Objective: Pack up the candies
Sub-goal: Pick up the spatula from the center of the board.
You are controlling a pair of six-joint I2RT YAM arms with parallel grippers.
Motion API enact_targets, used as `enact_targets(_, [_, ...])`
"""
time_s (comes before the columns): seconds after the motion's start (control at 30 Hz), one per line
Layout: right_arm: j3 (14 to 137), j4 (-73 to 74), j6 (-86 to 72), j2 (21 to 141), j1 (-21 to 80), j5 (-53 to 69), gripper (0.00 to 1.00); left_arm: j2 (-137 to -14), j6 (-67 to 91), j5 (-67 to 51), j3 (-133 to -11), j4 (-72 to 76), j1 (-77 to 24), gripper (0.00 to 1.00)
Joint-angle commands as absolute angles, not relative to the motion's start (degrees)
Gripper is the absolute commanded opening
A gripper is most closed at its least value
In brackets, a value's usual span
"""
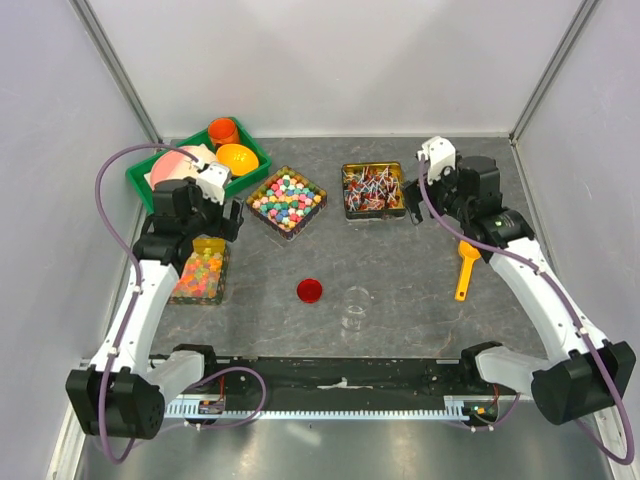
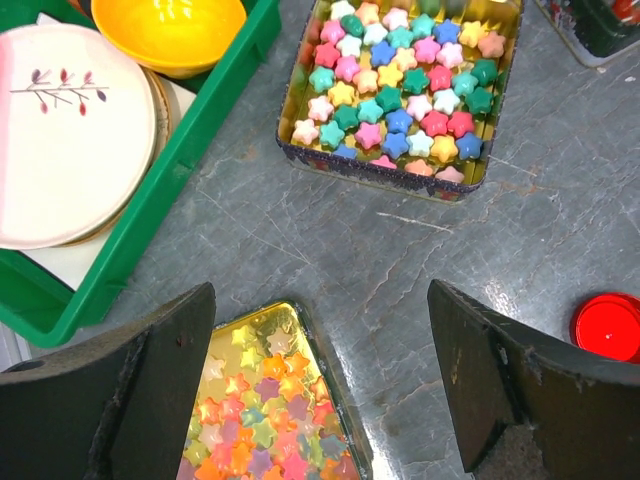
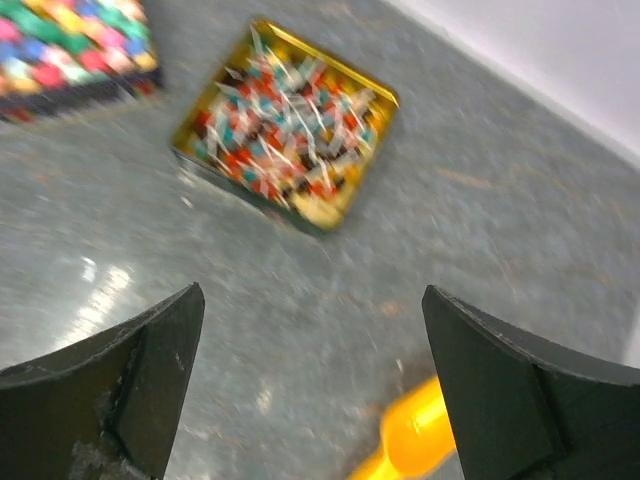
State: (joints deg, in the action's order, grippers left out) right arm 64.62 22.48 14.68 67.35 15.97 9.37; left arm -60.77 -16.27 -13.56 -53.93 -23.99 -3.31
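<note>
The yellow scoop's handle gets my right gripper back and down onto it just behind the wide part next, since the table is bare on both sides of the handle.
The candies (image 1: 287, 197), tiny pastel stars, fill a square tin at the table's middle back. They also show at the top of the left wrist view (image 2: 395, 85) and in the top left corner of the right wrist view (image 3: 70, 45). My left gripper (image 1: 232, 219) is open and empty, hovering between the candy tin and a tin of red-orange-yellow gummy pieces (image 2: 265, 400). My right gripper (image 1: 417, 198) is open and empty, just right of the lollipop tin (image 1: 372, 189). In its own blurred view (image 3: 312, 295) table and part of the yellow scoop show between its fingers.
A green tray (image 1: 140, 180) at the back left holds a plate (image 2: 70, 130), a yellow bowl (image 1: 237, 158) and an orange cup (image 1: 222, 130). A red lid (image 1: 310, 290) and a clear jar (image 1: 354, 306) stand at the middle front. A yellow scoop (image 1: 466, 268) lies on the right.
</note>
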Motion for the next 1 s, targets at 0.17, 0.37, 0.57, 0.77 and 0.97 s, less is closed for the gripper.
enact_targets(0.17, [53.35, 26.80, 18.37, 63.54, 10.03, -3.26, 0.98, -53.62, -18.11, -14.41, -50.63, -23.73, -3.60, 0.93])
enact_targets(0.37, [53.09, 30.49, 19.15, 68.29, 0.63, 1.67, 0.92, -51.94, -17.75, -15.38, -49.83, -23.73, -3.60, 0.93])
enact_targets(0.57, [51.24, 31.11, 20.74, 73.81, -4.91, 2.72, 0.89, -52.65, -17.49, -16.35, -49.48, -23.73, -3.60, 0.93])
enact_targets(0.77, [50.71, 31.82, 20.74, 77.86, -6.06, 3.96, 0.85, -52.82, -17.32, -16.35, -49.39, -23.64, -3.60, 0.93])
enact_targets(0.97, [50.45, 31.46, 20.04, 81.56, -7.90, 2.90, 0.80, -52.82, -17.31, -16.08, -49.22, -23.64, -3.60, 0.93])
